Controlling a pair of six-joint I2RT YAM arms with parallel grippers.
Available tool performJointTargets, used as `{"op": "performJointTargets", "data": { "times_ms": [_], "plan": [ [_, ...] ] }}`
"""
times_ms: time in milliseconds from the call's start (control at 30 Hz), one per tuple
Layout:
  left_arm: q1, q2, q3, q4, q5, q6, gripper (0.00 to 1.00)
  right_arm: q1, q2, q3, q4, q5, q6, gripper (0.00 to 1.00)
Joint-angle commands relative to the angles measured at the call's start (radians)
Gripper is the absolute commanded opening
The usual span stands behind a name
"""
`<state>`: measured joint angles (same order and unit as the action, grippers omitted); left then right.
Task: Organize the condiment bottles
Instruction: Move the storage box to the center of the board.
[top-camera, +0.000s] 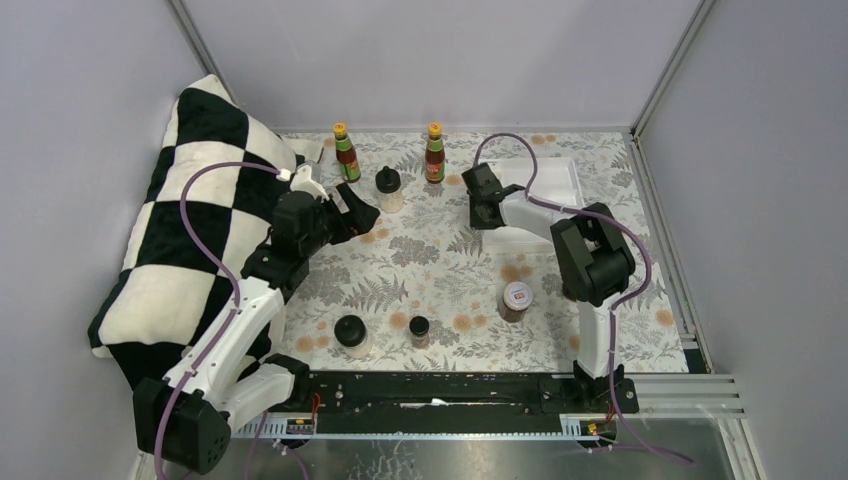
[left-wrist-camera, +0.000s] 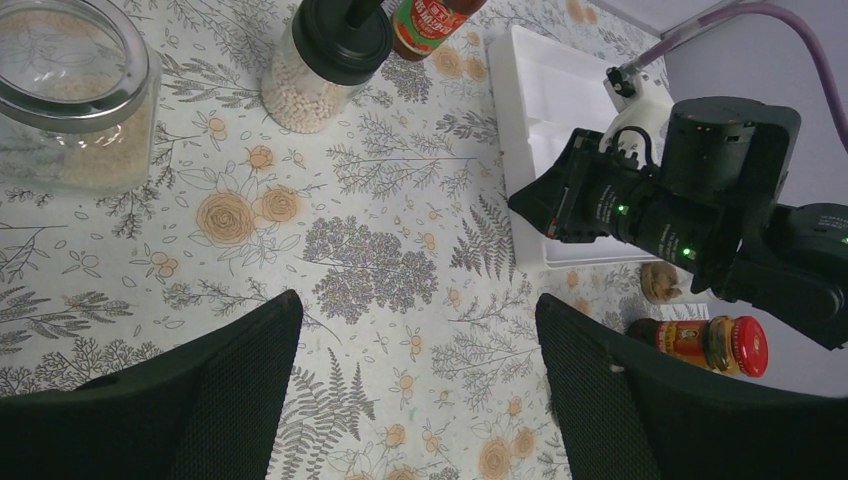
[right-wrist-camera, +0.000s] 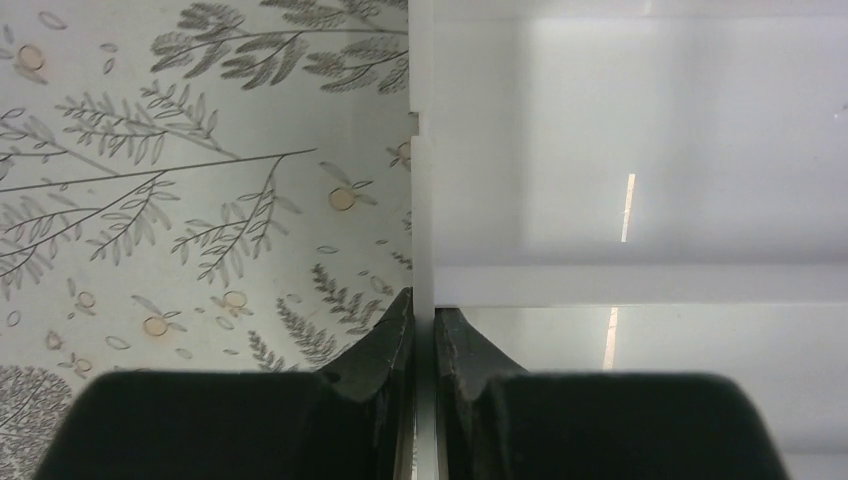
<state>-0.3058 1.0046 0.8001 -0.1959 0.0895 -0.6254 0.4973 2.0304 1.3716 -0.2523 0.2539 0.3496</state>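
I need to drag the pinched tray rim left in the top view, slightly back, onto the open tablecloth with my right gripper next, and release it.
Two tall red-sauce bottles with orange caps (top-camera: 346, 152) (top-camera: 434, 152) stand at the back of the table, with a black-lidded jar (top-camera: 388, 188) between them. My left gripper (top-camera: 355, 215) hovers open just in front of that jar, and only tablecloth shows between its fingers (left-wrist-camera: 420, 340). A clear-lidded jar (left-wrist-camera: 70, 90) stands to its left. My right gripper (top-camera: 483, 205) is shut on the left rim of the white tray (top-camera: 560, 180), its fingertips (right-wrist-camera: 402, 318) pinching the thin wall. Further jars stand nearer the front (top-camera: 517, 300) (top-camera: 351, 335) (top-camera: 419, 330).
A black-and-white checkered pillow (top-camera: 200, 220) fills the left side. Grey walls close in the floral tablecloth (top-camera: 440, 270) at the back and sides. The right arm (left-wrist-camera: 700, 210) crosses the left wrist view beside the tray (left-wrist-camera: 540, 110).
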Motion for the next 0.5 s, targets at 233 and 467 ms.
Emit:
{"op": "performJointTargets", "data": {
  "times_ms": [233,467],
  "plan": [
    [-0.012,-0.052,0.015,-0.052,-0.017,-0.005,0.90,0.161,0.040,0.042,-0.051,0.003,0.102,0.01],
    [-0.012,-0.059,0.019,-0.062,-0.015,-0.006,0.90,0.241,0.048,0.063,-0.056,0.042,0.170,0.00]
  ]
}}
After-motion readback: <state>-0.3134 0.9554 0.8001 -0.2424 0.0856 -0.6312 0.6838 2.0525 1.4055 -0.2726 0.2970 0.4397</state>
